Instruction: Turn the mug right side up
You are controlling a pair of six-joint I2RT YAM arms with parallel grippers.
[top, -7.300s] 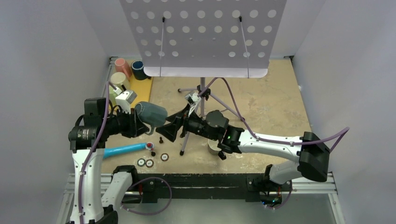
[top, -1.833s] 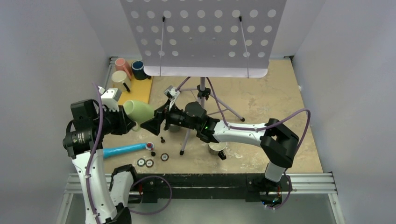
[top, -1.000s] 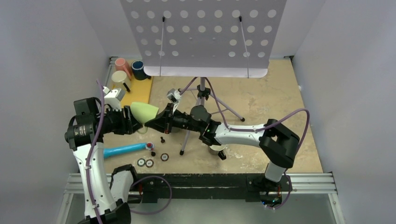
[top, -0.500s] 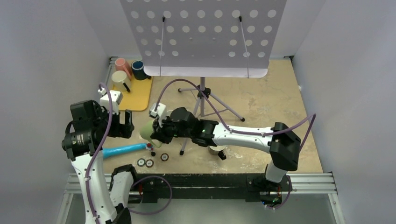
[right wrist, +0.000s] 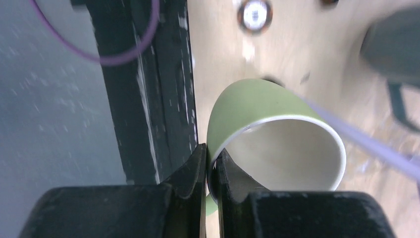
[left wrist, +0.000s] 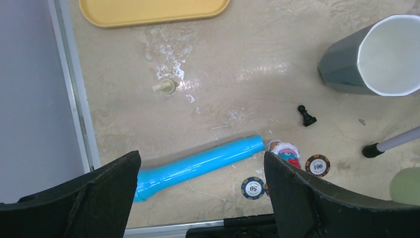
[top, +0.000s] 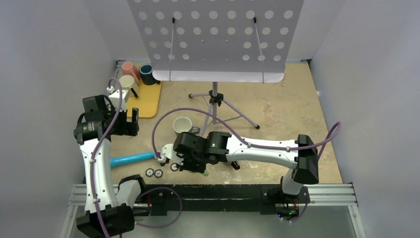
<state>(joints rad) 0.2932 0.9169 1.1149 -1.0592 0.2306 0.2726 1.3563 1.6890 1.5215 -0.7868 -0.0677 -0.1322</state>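
The green mug should go down onto the bare tabletop by the front bar (top: 213,172), and my right gripper should release it there, since that spot is below the gripper.
The pale green mug (right wrist: 247,106) with a white inside hangs low over the table near the front rail. Its mouth faces the right wrist camera. My right gripper (right wrist: 210,163) is shut on its rim, one finger inside and one outside. In the top view my right wrist (top: 198,148) covers most of it. The left wrist view catches an edge of the green mug (left wrist: 406,186) at the lower right. My left gripper (left wrist: 200,193) is open and holds nothing, and in the top view the left gripper (top: 130,121) sits back at the left.
A grey mug (top: 182,125) stands upright beside the music stand's tripod (top: 214,101). A blue tube (left wrist: 198,166), poker chips (left wrist: 253,187), a small toy (left wrist: 283,150) and a black pawn (left wrist: 307,115) lie near the front. A yellow tray (top: 143,96) with mugs is at the back left.
My left gripper opened, let go of the green mug and drew back left. My right gripper swung the mug down toward the front rail. The grey mug is now uncovered.
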